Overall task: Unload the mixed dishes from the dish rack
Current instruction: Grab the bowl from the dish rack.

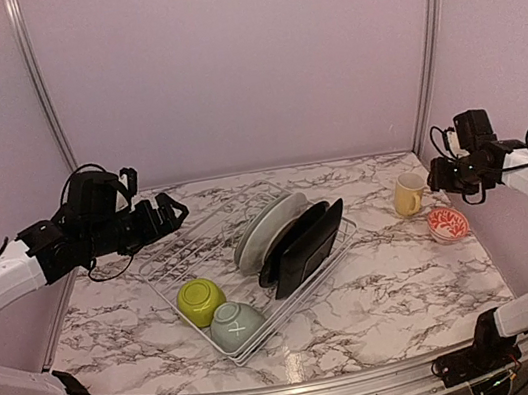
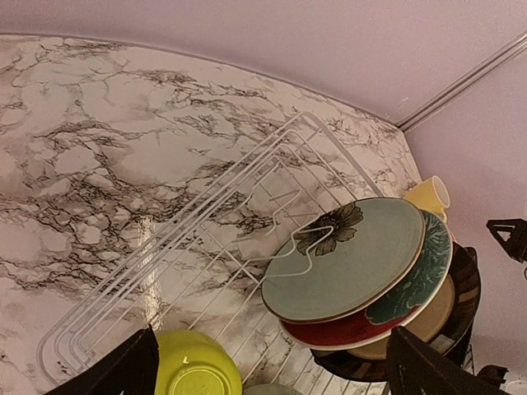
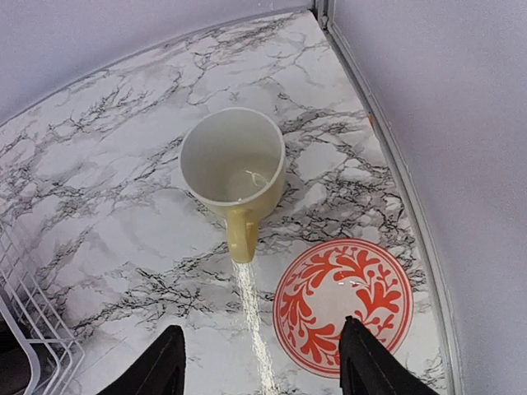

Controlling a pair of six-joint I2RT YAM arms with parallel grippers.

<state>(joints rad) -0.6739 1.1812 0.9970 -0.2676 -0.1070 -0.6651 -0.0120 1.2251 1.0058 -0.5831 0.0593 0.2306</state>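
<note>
My left gripper will next move back and down, open, onto the foot of the pale grey-green bowl and close, because the bowl is upside down with its foot facing up.
The white wire dish rack lies in the middle of the table. In it, a lime-green bowl and a pale grey-green bowl sit upside down at the near end. Round plates and black squarish plates stand on edge at the right. The pale yellow mug and the small red-patterned bowl stand on the table at the right. My left gripper is open and empty above the rack's far left. My right gripper is open and empty above the mug and patterned bowl.
Pale walls with metal corner strips close the table at the back and sides. The rack's far left end holds no dishes. Marble tabletop shows in front of and to the right of the rack.
</note>
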